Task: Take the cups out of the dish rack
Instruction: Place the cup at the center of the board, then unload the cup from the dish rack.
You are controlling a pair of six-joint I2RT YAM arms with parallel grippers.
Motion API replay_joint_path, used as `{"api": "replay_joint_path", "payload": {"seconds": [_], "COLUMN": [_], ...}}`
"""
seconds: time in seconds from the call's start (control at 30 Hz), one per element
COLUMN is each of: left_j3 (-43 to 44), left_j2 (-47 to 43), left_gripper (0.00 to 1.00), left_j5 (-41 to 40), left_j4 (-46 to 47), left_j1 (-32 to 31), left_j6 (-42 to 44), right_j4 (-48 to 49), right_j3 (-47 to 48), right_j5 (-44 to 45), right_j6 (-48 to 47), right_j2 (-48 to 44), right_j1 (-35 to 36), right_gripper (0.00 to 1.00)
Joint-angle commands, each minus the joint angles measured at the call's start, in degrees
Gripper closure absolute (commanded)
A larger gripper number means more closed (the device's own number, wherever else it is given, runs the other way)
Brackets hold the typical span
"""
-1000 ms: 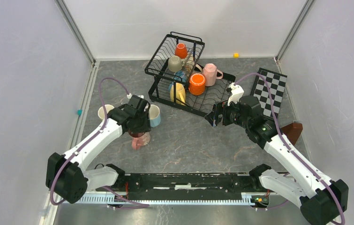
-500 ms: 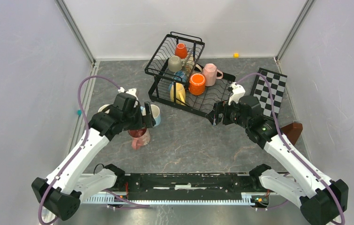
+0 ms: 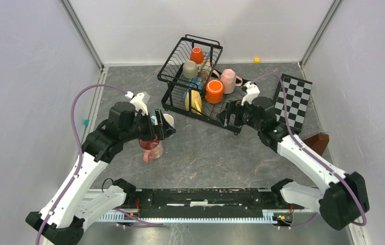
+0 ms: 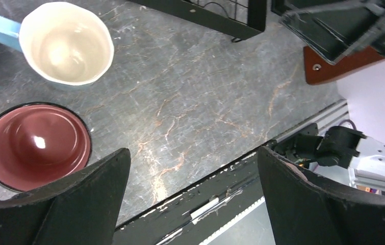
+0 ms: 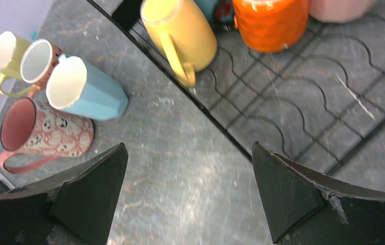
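Observation:
I should move my right gripper to the left in the top view and down onto the yellow cup's handle, since it sticks out toward the tray's front edge.
The black wire dish rack stands at the back centre. It holds several cups: an orange one and a beige one in the upper basket, and yellow, orange and pink ones on the lower tray. On the table to its left stand a flower-patterned pink cup and a light blue cup. My left gripper hovers open above these two, holding nothing. My right gripper is open at the tray's front edge, close to the yellow cup.
A checkered board lies right of the rack, with a brown object nearer the right wall. Two more cups, pale yellow and brownish, stand left of the light blue cup. Walls enclose three sides.
My left gripper opened, let go of the pink patterned cup and rose almost straight up. My right gripper moved slightly back and left to the rack's front edge.

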Motion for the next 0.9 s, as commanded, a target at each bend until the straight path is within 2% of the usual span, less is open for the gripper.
{"api": "replay_joint_path", "payload": {"seconds": [0.0,0.27,0.57,0.87], "left_j3": [3.05,5.07,6.45,6.90], "left_j2": [-1.26,-3.93,-6.19,-6.94], "left_gripper": [0.00,0.00,0.00,0.00], "left_j5": [4.46,5.98,5.55,5.28], "left_j4": [3.38,2.23,-0.21,-1.27], "left_j1": [0.26,0.23,0.23,0.23], "left_j6": [1.28,0.59,-0.03,-0.74], "right_j4": [18.08,33.04,36.78,39.50], "right_j3": [0.44,3.89,10.23,11.44], "right_j5": [-3.45,-4.96,-6.53,-7.37], "right_j6": [-0.03,-0.29,0.54,1.39], "right_j2": [6.01,19.26,31.97,39.03], "right_j1": [-0.14,-0.16,0.16,1.90], "right_gripper": [0.02,0.04,0.12,0.19]}}
